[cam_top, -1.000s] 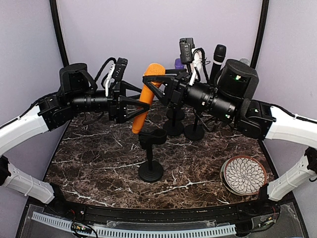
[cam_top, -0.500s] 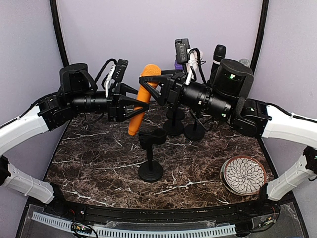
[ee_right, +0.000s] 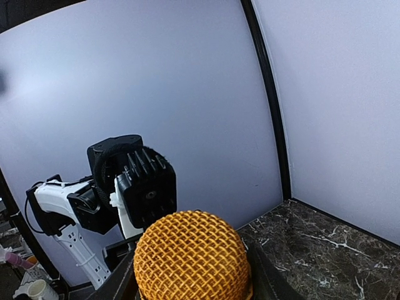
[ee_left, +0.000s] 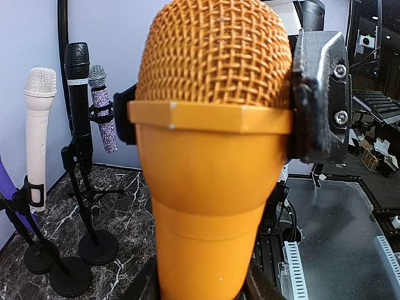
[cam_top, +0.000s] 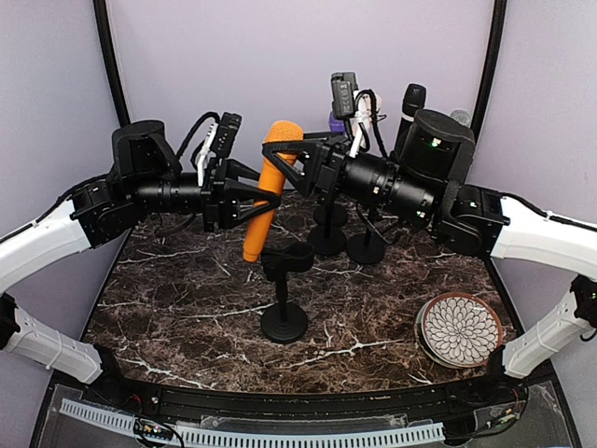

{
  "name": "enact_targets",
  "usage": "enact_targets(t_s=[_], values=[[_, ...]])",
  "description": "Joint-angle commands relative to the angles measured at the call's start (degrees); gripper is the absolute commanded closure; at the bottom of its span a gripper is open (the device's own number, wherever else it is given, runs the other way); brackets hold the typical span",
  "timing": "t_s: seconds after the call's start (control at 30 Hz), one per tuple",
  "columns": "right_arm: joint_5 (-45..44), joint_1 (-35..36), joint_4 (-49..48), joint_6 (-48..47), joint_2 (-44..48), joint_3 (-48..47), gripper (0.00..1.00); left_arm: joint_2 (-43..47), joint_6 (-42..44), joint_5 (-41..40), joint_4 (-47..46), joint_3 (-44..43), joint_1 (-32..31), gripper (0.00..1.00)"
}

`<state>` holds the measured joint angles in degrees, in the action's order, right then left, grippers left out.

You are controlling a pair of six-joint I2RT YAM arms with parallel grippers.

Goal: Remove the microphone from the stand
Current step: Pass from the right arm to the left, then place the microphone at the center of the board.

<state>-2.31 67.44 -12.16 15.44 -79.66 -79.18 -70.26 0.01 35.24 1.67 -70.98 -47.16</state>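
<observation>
My left gripper will next go left in the top view and down to bare marble to release the microphone.
The orange microphone hangs tilted in the air, above and apart from the empty black stand at mid-table. My right gripper is shut on its mesh head, a finger on each side in the right wrist view. My left gripper comes in from the left and clasps the orange body lower down. In the left wrist view the microphone fills the frame, with my left gripper pressed against both sides of its body. The right gripper's finger sits beside the head.
Other microphones stand on black stands at the back: a black one, a purple one, and in the left wrist view a white one and a glittery one. A patterned plate lies front right on the marble table.
My left gripper's jaws have closed in from wide apart onto the microphone's body. The right arm and the microphone shifted slightly to the left.
</observation>
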Motion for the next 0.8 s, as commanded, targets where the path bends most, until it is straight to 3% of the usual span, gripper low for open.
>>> enact_targets(t_s=[0.0, 0.13, 0.23, 0.3, 0.47, 0.6, 0.77], values=[[-0.32, -0.84, -4.17, -1.22, 1.10, 0.67, 0.68, 2.69, -1.61, -1.47, -1.26, 0.97, 0.14, 0.83], [-1.65, -1.11, -4.62, -1.84, 2.29, 1.79, 0.40, 2.47, -2.75, -5.72, 1.30, -0.58, 0.18, 0.99], [-2.96, -1.25, -4.60, -2.32, 3.47, 2.73, 0.18, 1.99, -3.18, -8.81, 5.25, -2.02, 0.23, 1.00], [-3.93, -1.47, -4.88, -2.48, 4.49, 3.62, 0.10, 2.16, -3.13, -10.92, 6.81, -2.34, 0.65, 1.00], [-6.84, -2.34, -5.30, -2.81, 7.91, 6.68, 0.03, 3.95, -4.39, -13.13, 8.94, -1.73, 3.87, 1.00], [-9.79, -2.62, -4.76, -3.34, 10.41, 8.95, 0.03, 5.72, -5.48, -14.59, 12.12, -0.49, 10.73, 1.00], [-12.86, -2.75, -4.26, -3.32, 12.99, 12.39, 0.03, 6.40, -6.69, -22.77, 17.29, 6.65, 22.14, 1.00]])
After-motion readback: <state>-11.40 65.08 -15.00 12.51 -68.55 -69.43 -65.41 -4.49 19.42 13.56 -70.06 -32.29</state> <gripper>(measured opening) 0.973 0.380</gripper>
